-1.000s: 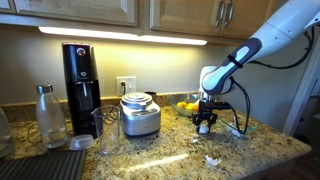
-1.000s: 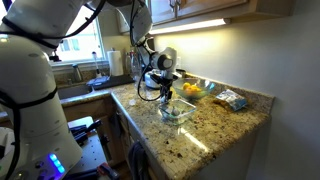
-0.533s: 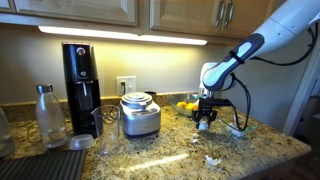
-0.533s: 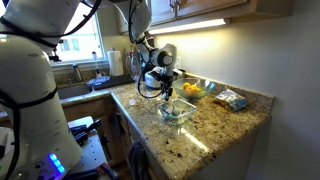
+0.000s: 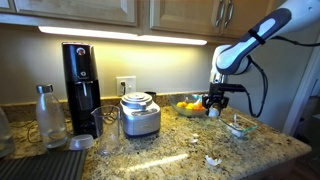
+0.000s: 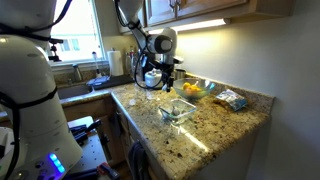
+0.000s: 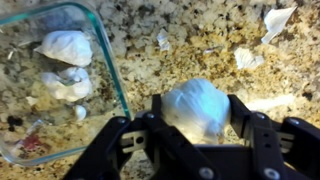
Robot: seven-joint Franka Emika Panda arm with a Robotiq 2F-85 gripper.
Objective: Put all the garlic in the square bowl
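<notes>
Next, my gripper turns and lowers toward the left in the wrist view into the square bowl below it, which already holds garlic.
My gripper (image 7: 197, 112) is shut on a white garlic bulb (image 7: 197, 105) and holds it above the granite counter, to the right of the square glass bowl (image 7: 110, 75). The bowl holds three garlic pieces (image 7: 66, 47) (image 7: 66, 84). In both exterior views the gripper (image 5: 215, 104) (image 6: 166, 84) hangs raised over the counter, near the glass bowl (image 5: 240, 126) (image 6: 178, 111). A loose white garlic piece (image 5: 212, 160) lies on the counter near its front edge.
Garlic skin scraps (image 7: 275, 20) lie on the counter. A bowl of yellow fruit (image 5: 187, 106), a steel canister (image 5: 140, 115), a black soda maker (image 5: 82, 85), a bottle (image 5: 47, 116) and a packet (image 6: 232, 99) stand nearby.
The arm has risen from the counter and moved toward the bowl, lifting the garlic bulb in the shut gripper.
</notes>
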